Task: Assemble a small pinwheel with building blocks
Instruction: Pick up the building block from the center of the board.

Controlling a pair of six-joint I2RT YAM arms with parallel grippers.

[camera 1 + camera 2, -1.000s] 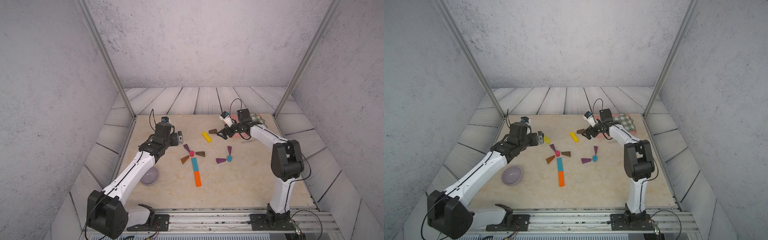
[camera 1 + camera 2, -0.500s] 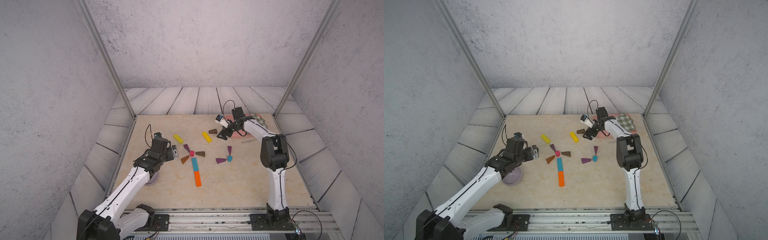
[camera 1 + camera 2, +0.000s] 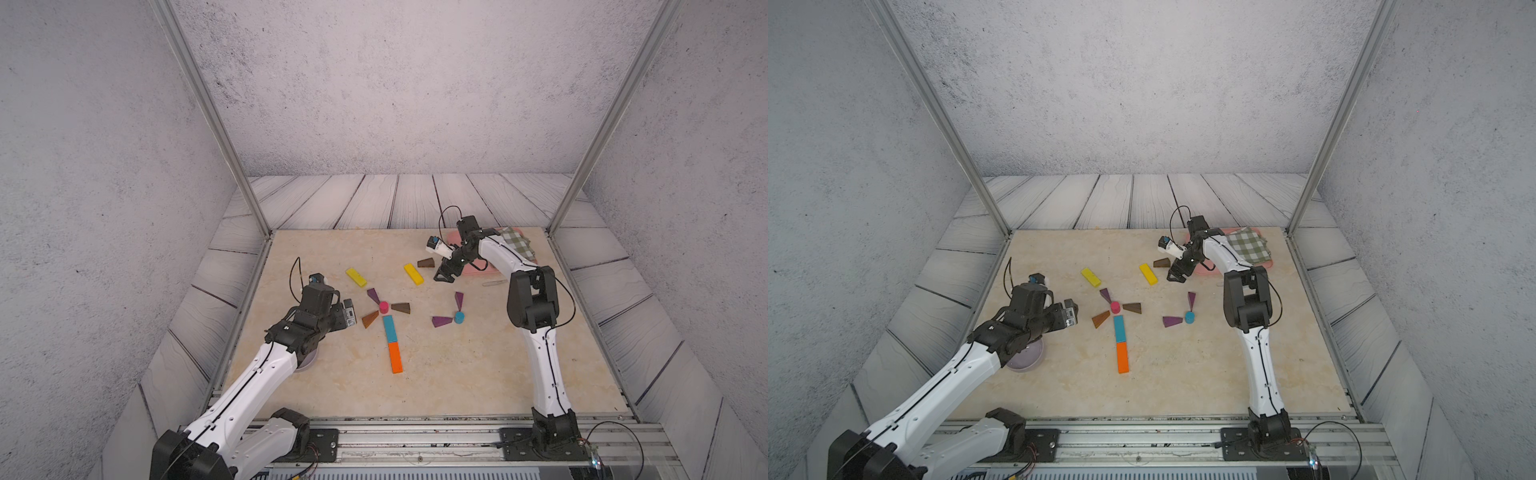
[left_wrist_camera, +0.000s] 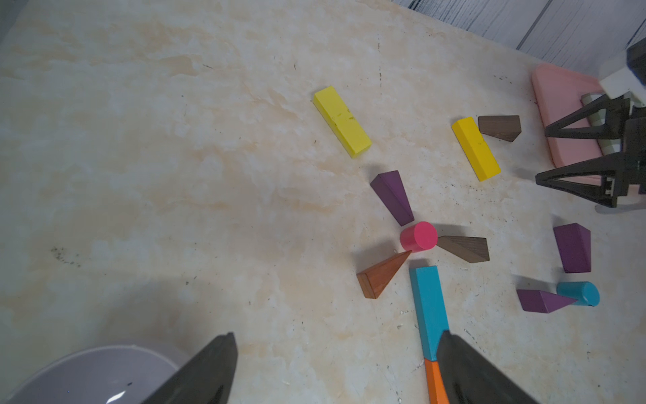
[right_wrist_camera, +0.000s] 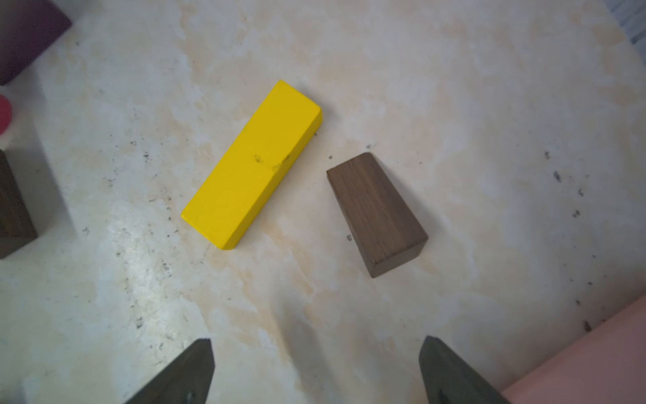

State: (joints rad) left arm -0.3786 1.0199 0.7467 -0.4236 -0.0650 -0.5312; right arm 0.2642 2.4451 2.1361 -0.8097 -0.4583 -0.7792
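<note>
My right gripper will go down and outward to the loose brown wedge next and turn to close on its wide end [image 3: 431, 262] [image 5: 394, 241], because the wedge lies at a slant to the fingers.
In both top views a pink cylinder [image 3: 383, 307] has a purple wedge [image 3: 372, 295] and two brown wedges [image 3: 401, 308] around it, with a teal bar [image 3: 389, 328] and an orange bar [image 3: 395, 357] in line below. A blue cylinder [image 3: 459, 318] lies to the right with two purple wedges [image 3: 441, 321]. Two yellow bars [image 3: 356, 277] [image 5: 251, 164] lie behind. My left gripper [image 3: 349, 318] [image 4: 337, 335] is open and empty, left of the pink cylinder. My right gripper [image 3: 442, 276] [image 5: 317, 340] is open and empty, close to a loose brown wedge [image 5: 377, 213].
A pink tray [image 3: 486, 272] with a checked cloth [image 3: 515, 245] sits at the back right, behind my right gripper. A lilac bowl [image 3: 1025, 357] lies under my left forearm. A pale stick [image 3: 494, 283] lies by the tray. Metal posts stand at the back corners.
My left arm has drawn back toward the front left, uncovering the left yellow bar. My right arm's elbow has swung in and its gripper has dropped slightly toward the loose brown wedge.
</note>
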